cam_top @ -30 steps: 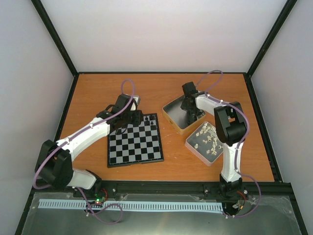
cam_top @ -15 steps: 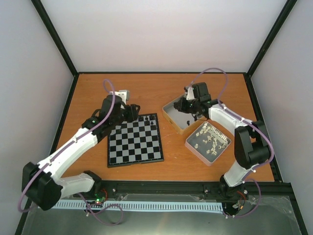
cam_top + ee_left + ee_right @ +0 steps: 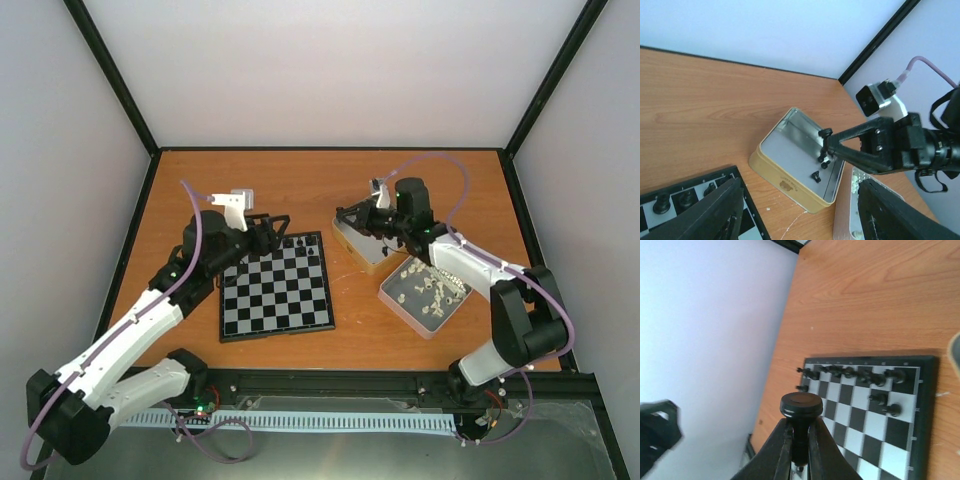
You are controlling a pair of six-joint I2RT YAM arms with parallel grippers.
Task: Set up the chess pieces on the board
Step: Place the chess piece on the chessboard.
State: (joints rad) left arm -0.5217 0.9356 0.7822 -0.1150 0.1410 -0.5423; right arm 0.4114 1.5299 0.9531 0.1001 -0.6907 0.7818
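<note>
The squares at the board's near corner on the tin side (image 3: 319, 316) are empty, and my right gripper will next move back and down from the gold tin, then over that corner.
The board (image 3: 275, 290) lies left of centre, with black chess pieces (image 3: 300, 242) on its far row. My left gripper (image 3: 272, 232) hovers open over the board's far left corner with nothing between its fingers (image 3: 715, 210). Over the left edge of the gold tin (image 3: 360, 250), my right gripper (image 3: 343, 215) is shut on a black chess piece (image 3: 801, 407). The left wrist view shows that piece (image 3: 825, 134) held above the tin (image 3: 785, 150), where two more black pieces (image 3: 816, 176) lie. The right wrist view shows the board (image 3: 875, 430) with its far row of pieces (image 3: 855, 374) and a few in front.
A second shallow tin (image 3: 425, 290) holding several cream-white pieces sits right of the gold tin, under the right forearm. A black frame borders the wooden table (image 3: 300, 180), with white walls behind and beside it.
My left gripper has opened and its wrist has drawn back over the board's far left corner. My right gripper has risen out of the gold tin with a black piece and swung left.
</note>
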